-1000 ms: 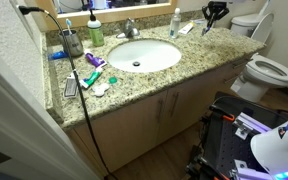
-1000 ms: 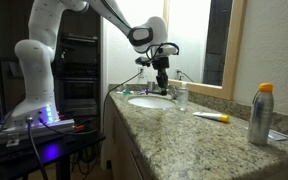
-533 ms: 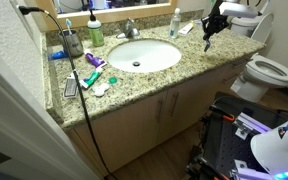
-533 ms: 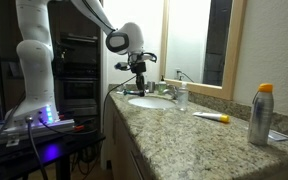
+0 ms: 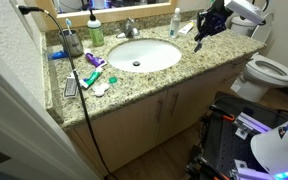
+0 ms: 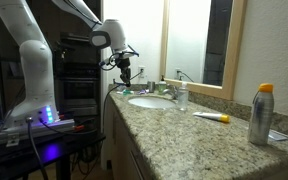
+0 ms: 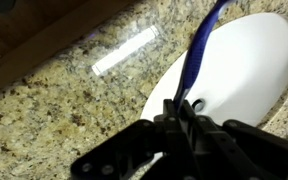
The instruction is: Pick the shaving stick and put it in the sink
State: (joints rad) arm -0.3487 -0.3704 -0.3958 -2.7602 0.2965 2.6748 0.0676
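Observation:
The gripper still holds the shaving stick above the counter beside the sink. It moves over the white basin [image 5: 156, 58] [image 7: 236, 78] next, then down toward it to release.
My gripper [image 5: 203, 28] is shut on the shaving stick, a slim dark-blue handle [image 7: 200, 48] that sticks out past the fingertips [image 7: 184, 106]. In the wrist view the stick hangs over the edge of the white oval sink [image 7: 252, 60], where granite meets basin. In both exterior views the gripper [image 6: 124, 74] is held above the counter beside the sink [image 5: 160, 55] [image 6: 150, 101], not touching it. The stick's head is hidden.
A bright reflection lies on the granite. A faucet [image 5: 130, 28], a green soap bottle [image 5: 96, 33] and a green-and-white tube [image 5: 91, 77] surround the basin. A toilet [image 5: 267, 70] stands beside the counter. A spray can [image 6: 261, 115] and a yellow-capped white tube [image 6: 212, 117] lie nearer the counter-level exterior camera.
The arm has swung with the stick still held: the gripper moved left in the counter-level exterior view and slightly down and toward the sink in the overhead one.

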